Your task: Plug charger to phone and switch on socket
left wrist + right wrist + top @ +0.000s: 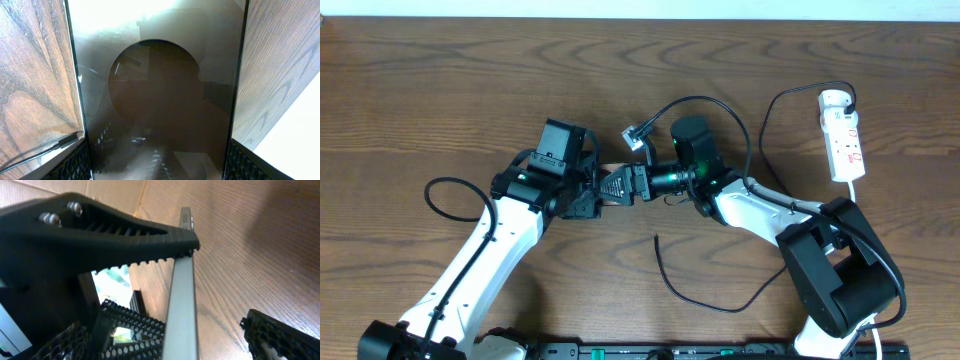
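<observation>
The phone's silver edge runs between the open fingers of my right gripper, so next that gripper will move a little toward my left gripper and close on the phone.
The phone fills the left wrist view, dark screen with a round brown patch, and stands between my left gripper's two fingers, which are shut on its long sides. From overhead only a sliver of the phone shows between my left gripper and my right gripper. In the right wrist view the phone's silver edge runs between my right gripper's open fingers; one finger is near it and the other stands clear. The charger lies loose on the table with its free tip below the grippers. Its plug tip also shows in the left wrist view. The socket lies at the far right.
A black plug sits in the socket's far end. A black robot cable with a grey connector arches over the right wrist. Another robot cable loops at the left. The table's far edge runs along the top.
</observation>
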### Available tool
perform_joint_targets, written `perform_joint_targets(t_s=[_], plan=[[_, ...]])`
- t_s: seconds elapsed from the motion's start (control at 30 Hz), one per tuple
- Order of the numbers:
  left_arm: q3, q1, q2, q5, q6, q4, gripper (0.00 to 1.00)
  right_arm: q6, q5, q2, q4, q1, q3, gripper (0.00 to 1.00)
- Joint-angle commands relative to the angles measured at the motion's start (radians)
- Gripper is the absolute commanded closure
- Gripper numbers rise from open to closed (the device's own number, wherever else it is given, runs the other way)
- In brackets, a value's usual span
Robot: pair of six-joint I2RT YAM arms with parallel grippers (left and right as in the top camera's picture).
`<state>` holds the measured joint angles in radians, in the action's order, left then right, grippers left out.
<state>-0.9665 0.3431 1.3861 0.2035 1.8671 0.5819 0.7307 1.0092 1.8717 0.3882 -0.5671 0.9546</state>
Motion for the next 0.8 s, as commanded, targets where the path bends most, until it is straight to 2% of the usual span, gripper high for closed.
perform_joint_targets(t_s=[0.0,0.13,0.23,0.67,0.77], plan=[[-0.017,0.003,0.006,-0.003,0.016,-0.005,0.93,0.069,-0.016,0.003,0.006,-0.01,0.015,0.01],[-0.017,0.003,0.006,-0.003,0.016,-0.005,0.92,0.071,-0.016,0.003,0.005,-0.011,0.015,0.05],[-0.017,0.003,0.006,-0.003,0.016,-0.005,0.93,0.088,-0.016,0.003,0.01,-0.018,0.015,0.01],[-0.017,0.003,0.006,-0.003,0.016,-0.005,0.93,0.087,-0.016,0.003,0.042,-0.061,0.015,0.01],[-0.017,0.003,0.006,-0.003,0.016,-0.005,0.93,0.087,-0.016,0.003,0.046,-0.063,0.015,0.04]])
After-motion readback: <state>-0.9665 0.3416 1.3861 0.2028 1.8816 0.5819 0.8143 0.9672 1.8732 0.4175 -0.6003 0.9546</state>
